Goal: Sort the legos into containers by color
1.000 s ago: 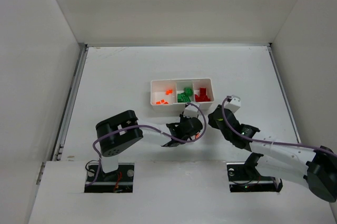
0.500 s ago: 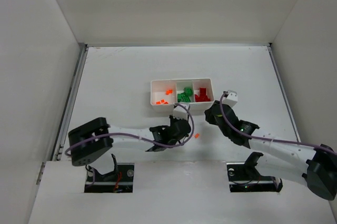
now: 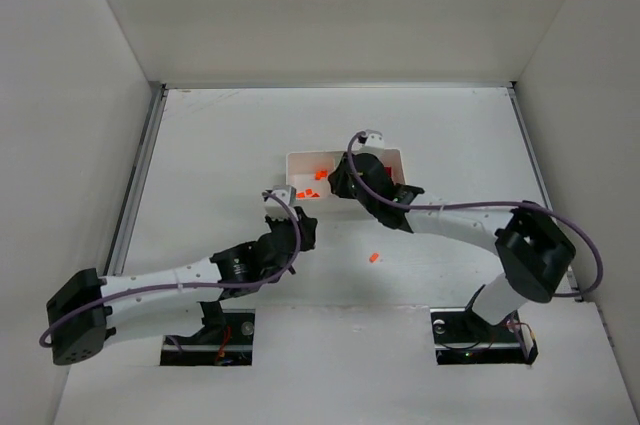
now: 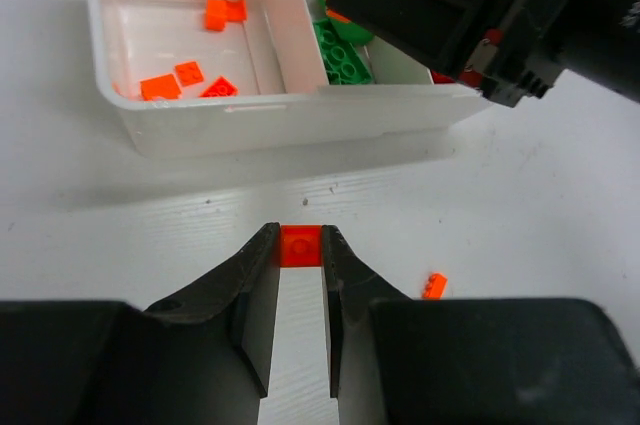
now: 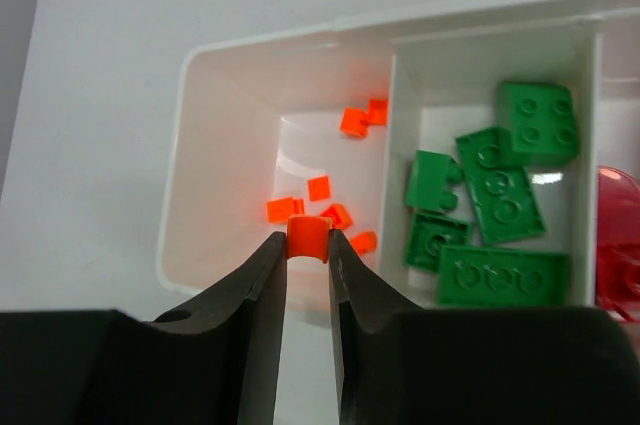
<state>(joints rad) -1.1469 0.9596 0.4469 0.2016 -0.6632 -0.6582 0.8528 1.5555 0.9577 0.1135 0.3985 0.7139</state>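
My left gripper should next move outward past the tray's near side and over the tray's orange section [image 3: 311,177] [image 4: 200,48] to release the small orange brick, because matching orange bits lie there.
The white three-compartment tray [image 3: 297,197] holds several orange bits [image 5: 350,123] on the left, green bricks [image 5: 500,190] in the middle, red ones [image 5: 618,205] on the right. My left gripper [image 4: 300,245] is shut on a small orange brick [image 4: 299,247] just in front of the tray's near wall [image 4: 300,120]; it shows in the top view [image 3: 298,228] too. My right gripper [image 5: 308,237] is shut on an orange bit [image 5: 308,235] and hangs over the orange compartment; it sits over the tray in the top view [image 3: 340,183]. One loose orange bit [image 3: 373,257] lies on the table, also in the left wrist view [image 4: 434,285].
White walls enclose the table on the left [image 3: 80,145], back [image 3: 330,15] and right [image 3: 590,125]. The right arm [image 3: 450,217] stretches across the middle toward the tray. Both arm bases [image 3: 210,330] sit at the near edge.
The right gripper has swung left and forward from beside the tray to over it. The left arm has swung its elbow out to the left, its gripper moving left and up toward the tray. The loose orange bit stays put.
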